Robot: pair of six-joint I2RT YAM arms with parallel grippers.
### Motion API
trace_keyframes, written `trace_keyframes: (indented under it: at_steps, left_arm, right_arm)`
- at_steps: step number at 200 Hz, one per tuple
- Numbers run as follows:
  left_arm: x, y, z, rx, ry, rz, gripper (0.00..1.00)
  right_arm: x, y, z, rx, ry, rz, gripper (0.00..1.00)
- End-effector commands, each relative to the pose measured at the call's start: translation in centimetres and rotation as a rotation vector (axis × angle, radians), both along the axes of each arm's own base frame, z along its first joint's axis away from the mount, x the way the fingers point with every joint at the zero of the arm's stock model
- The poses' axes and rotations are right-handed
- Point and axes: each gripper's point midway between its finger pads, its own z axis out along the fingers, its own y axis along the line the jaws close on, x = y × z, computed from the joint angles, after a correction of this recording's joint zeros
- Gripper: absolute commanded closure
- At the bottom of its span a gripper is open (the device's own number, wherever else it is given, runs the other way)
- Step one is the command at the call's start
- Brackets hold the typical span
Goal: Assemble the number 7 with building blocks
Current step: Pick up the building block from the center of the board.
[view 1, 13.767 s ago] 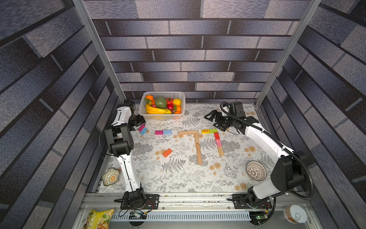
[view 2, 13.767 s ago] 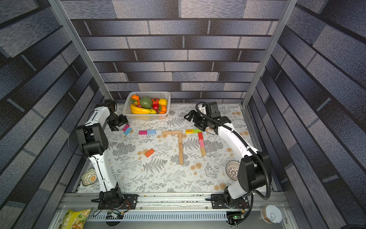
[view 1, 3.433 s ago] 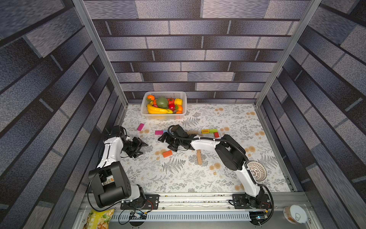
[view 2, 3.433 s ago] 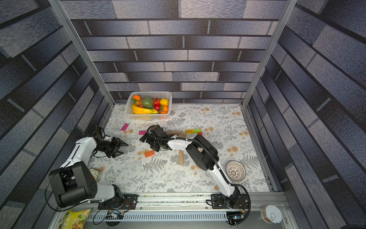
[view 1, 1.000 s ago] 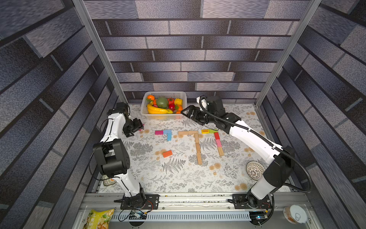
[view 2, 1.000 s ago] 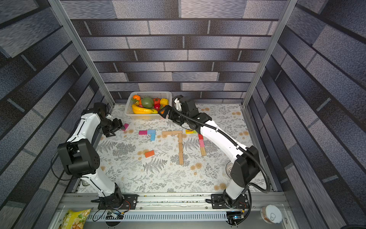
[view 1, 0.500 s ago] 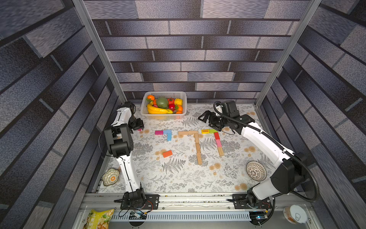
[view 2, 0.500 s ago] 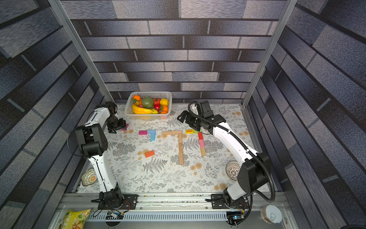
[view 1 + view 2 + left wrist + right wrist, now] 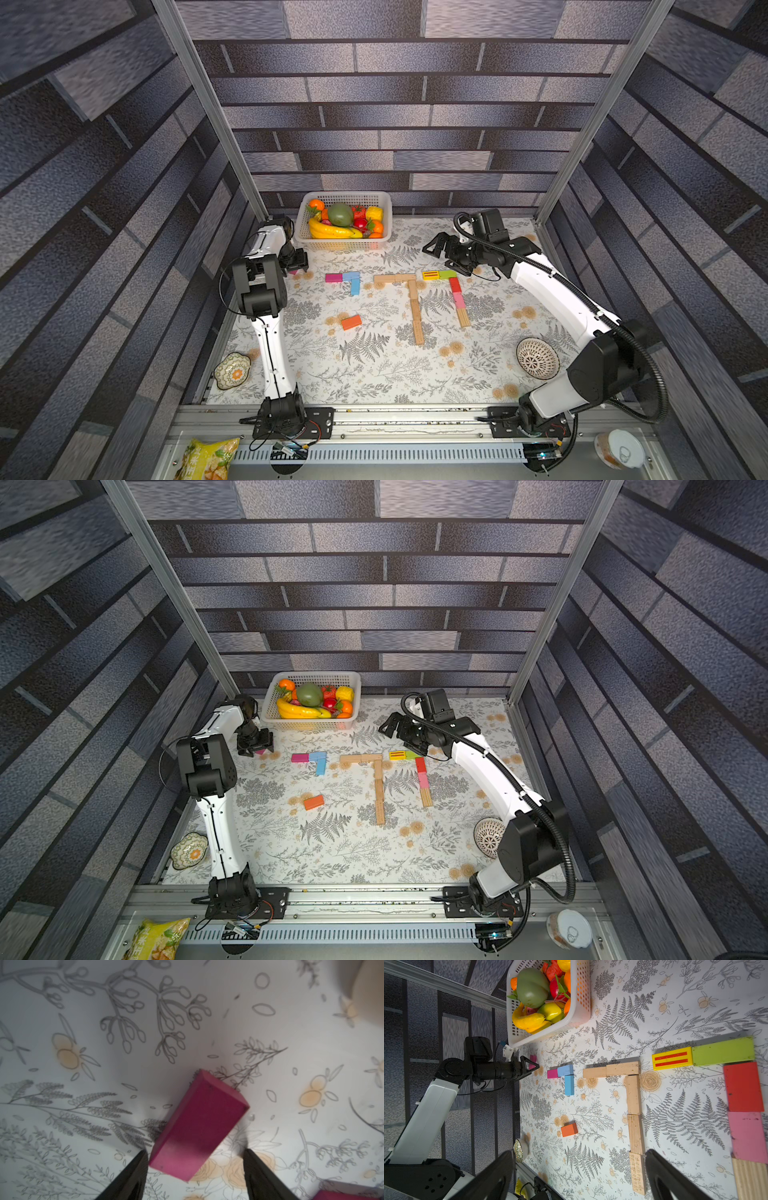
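The magenta block lies crooked and still mostly ahead of the open fingers, so I need to keep my left gripper low and move it a little outward before I close its fingers onto the magenta block's long sides.
A magenta block (image 9: pixel 199 1124) lies askew on the cloth at the far left, only its near end between the fingertips of my open left gripper (image 9: pixel 195 1150), with a gap on one side. In a top view that gripper (image 9: pixel 297 264) hangs low over it. A magenta block (image 9: pixel 333 277) and two blue blocks (image 9: pixel 353 282) form a small corner. A tan wood 7 (image 9: pixel 415 309) and a coloured 7 with a yellow-green bar (image 9: pixel 438 274) and a red-pink stem (image 9: pixel 457 293) lie to its right. An orange block (image 9: pixel 351 322) lies alone. My right gripper (image 9: pixel 432 249) hovers open and empty.
A white basket (image 9: pixel 388 216) of toy fruit stands at the back, close to the left gripper. A patterned dish (image 9: pixel 232 371) sits at the front left and a woven bowl (image 9: pixel 537 358) at the front right. Walls close in on both sides.
My right gripper has swung from beside the basket to the right, above the coloured 7. The left gripper has come down lower over the magenta block.
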Motion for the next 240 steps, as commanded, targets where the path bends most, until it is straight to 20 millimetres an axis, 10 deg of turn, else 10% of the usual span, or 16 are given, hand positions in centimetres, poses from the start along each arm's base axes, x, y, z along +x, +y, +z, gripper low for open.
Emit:
trace_keyframes:
  at_steps: [1,75,159,240]
  left_arm:
    - [1.2,0.5,0.0,0.004,-0.022,-0.022,0.26]
    - [2.8,1.0,-0.8,-0.022,-0.032,-0.006,0.30]
    - [-0.3,-0.8,-1.8,-0.055,0.027,0.007,0.72]
    - [-5.5,-2.8,5.2,-0.093,-0.016,0.064,0.79]
  right_arm:
    - [-0.1,-0.2,0.2,-0.001,0.019,0.012,0.00]
    - [0.4,-0.3,-0.8,-0.002,0.047,-0.004,0.00]
    - [1.2,-0.1,-1.4,0.024,0.054,-0.042,0.00]
    - [1.0,-0.5,-0.7,0.070,-0.002,-0.081,0.00]
